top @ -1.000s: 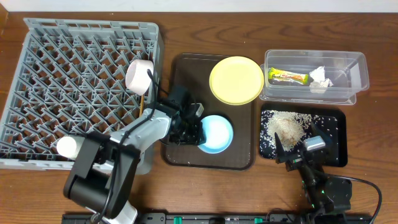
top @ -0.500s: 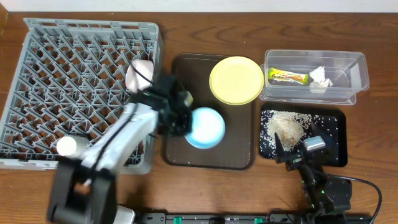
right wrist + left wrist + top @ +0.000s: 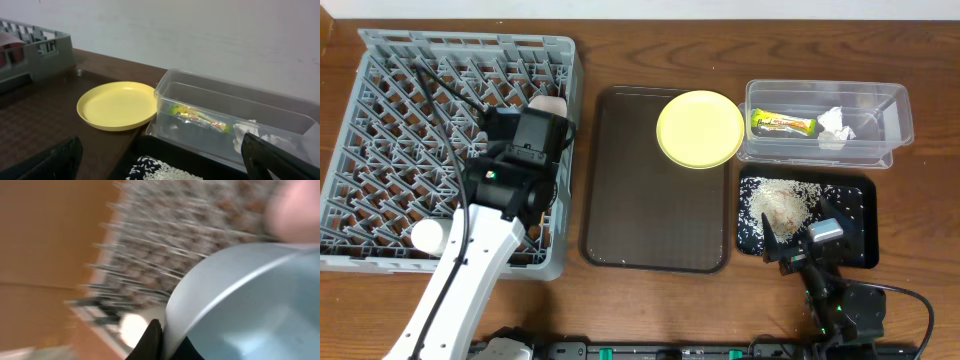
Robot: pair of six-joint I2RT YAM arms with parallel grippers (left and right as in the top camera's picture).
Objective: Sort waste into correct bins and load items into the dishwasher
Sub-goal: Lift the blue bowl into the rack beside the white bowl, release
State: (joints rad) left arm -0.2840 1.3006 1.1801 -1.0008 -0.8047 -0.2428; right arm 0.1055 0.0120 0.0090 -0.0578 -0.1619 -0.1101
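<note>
My left gripper is above the dish rack's wires near the pink bowl. Next it should turn sideways as it goes down, to let go of the blue bowl (image 3: 240, 305) among those wires.
My left gripper (image 3: 161, 339) is shut on the rim of the light blue bowl (image 3: 240, 305); the view is blurred. In the overhead view the left arm (image 3: 520, 160) is over the right side of the grey dish rack (image 3: 390, 110) and hides the bowl. In the rack are a pink bowl (image 3: 549, 104) and a small white cup (image 3: 427, 235). The yellow plate (image 3: 700, 128) lies on the brown tray (image 3: 650, 220). The clear tub (image 3: 880, 120) holds the wrapper (image 3: 783, 124) and the tissue (image 3: 833, 128). Rice (image 3: 782, 203) lies on the black tray (image 3: 860, 215). My right gripper (image 3: 800, 250) is open and empty.
The right wrist view shows the plate (image 3: 117, 106), the tub (image 3: 230, 95) with the wrapper (image 3: 200, 116) and the tissue (image 3: 260, 132), the rice (image 3: 155, 171) and the rack's corner (image 3: 35, 47). The white cup shows as a pale blur in the left wrist view (image 3: 132, 327).
My left gripper has lifted the blue bowl off the brown tray and carried it left over the dish rack. The right arm has not moved.
</note>
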